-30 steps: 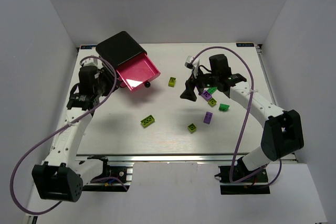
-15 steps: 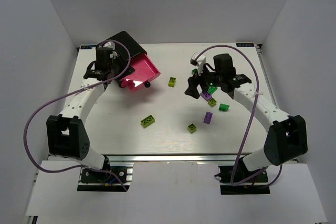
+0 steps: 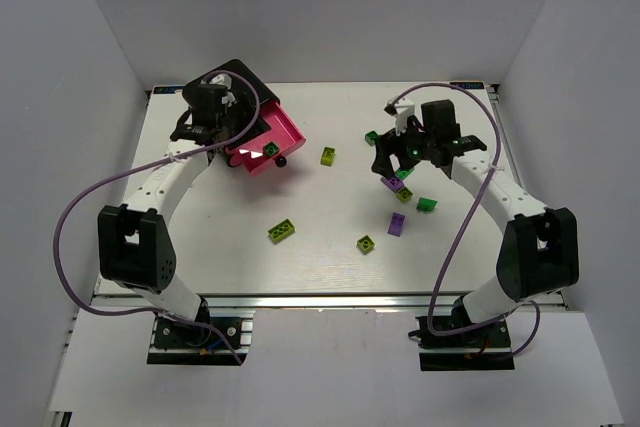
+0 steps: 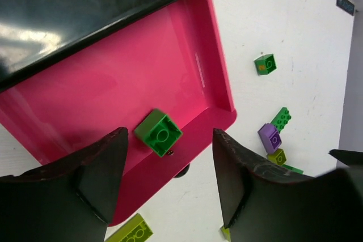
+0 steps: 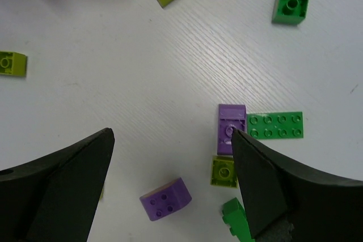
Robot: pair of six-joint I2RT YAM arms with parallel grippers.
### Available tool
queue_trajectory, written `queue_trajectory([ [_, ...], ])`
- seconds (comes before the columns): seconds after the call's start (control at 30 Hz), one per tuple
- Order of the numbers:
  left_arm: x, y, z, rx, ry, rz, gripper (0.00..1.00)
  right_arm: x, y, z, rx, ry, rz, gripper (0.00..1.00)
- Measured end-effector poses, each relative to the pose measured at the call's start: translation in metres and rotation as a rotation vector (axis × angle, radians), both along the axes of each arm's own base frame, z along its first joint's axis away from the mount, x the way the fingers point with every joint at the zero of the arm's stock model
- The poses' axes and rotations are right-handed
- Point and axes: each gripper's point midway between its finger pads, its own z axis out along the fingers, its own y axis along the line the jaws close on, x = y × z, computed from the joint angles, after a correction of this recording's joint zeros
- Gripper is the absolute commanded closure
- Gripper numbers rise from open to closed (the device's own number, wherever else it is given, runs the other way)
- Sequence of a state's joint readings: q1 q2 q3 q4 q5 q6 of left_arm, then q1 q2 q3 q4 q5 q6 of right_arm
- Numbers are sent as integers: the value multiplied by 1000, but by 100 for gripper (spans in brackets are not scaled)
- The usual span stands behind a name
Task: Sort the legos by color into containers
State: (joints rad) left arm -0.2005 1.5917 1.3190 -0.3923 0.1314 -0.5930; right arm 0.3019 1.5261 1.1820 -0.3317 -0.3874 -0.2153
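The green brick lies below the lime brick and to its right in the top view, so I will next move my right gripper down and back past the lime brick [image 5: 224, 171] onto the green brick [image 5: 236, 217].
A pink drawer [image 4: 113, 83] stands pulled out of the black cabinet [image 3: 225, 87]. One dark green lego [image 4: 159, 132] lies loose near its front wall, also seen from above as the green lego [image 3: 271, 150]. My left gripper [image 4: 168, 135] hangs open just above it, holding nothing. My right gripper [image 5: 171, 134] is open over a cluster: two purple legos [image 5: 231, 127] [image 5: 165, 198], a lime brick [image 5: 224, 171] and a green plate [image 5: 275, 125]. In the top view the right gripper [image 3: 388, 160] sits over the back edge of that cluster.
Loose legos on the white table: a green one [image 3: 371, 136], lime ones [image 3: 328, 155] [image 3: 282, 231] [image 3: 366, 243], a green one [image 3: 427, 204] and a purple one [image 3: 396, 225]. The drawer's black knob [image 3: 282, 160] faces the table's middle. White walls enclose three sides.
My left arm swung from beside the cabinet to over the drawer, its jaws opened, and the green lego now lies in the drawer. My right gripper shifted slightly right.
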Motion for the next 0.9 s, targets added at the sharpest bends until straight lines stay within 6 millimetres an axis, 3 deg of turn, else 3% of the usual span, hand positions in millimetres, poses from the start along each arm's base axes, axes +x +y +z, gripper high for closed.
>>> queue_trajectory([
  [0.13, 5, -3, 14, -1, -32, -3, 32, 3, -16, -9, -26, 35, -33, 11],
  [0.27, 0, -2, 30, -4, -65, -10, 50, 7, -31, -7, -71, 18, 26, 15],
  [0.33, -8, -2, 45, -15, -102, -19, 52, 5, -38, -4, -107, 4, 105, 16],
  [0.47, -50, 4, 83, -43, -212, -34, 38, -4, -57, -3, -212, -37, 300, 20],
  [0.5, -61, 6, 92, -50, -238, -35, 29, -7, -63, -7, -239, -35, 343, 20],
  [0.63, -103, 15, 112, -74, -316, -29, 23, -17, -80, -34, -309, 39, 474, 18],
  [0.7, -118, 19, 108, -75, -318, -19, 21, -23, -86, -51, -329, 93, 506, 11],
  [0.9, -149, 31, 68, -85, -229, 40, 20, -22, -102, -81, -406, 172, 496, 11],
])
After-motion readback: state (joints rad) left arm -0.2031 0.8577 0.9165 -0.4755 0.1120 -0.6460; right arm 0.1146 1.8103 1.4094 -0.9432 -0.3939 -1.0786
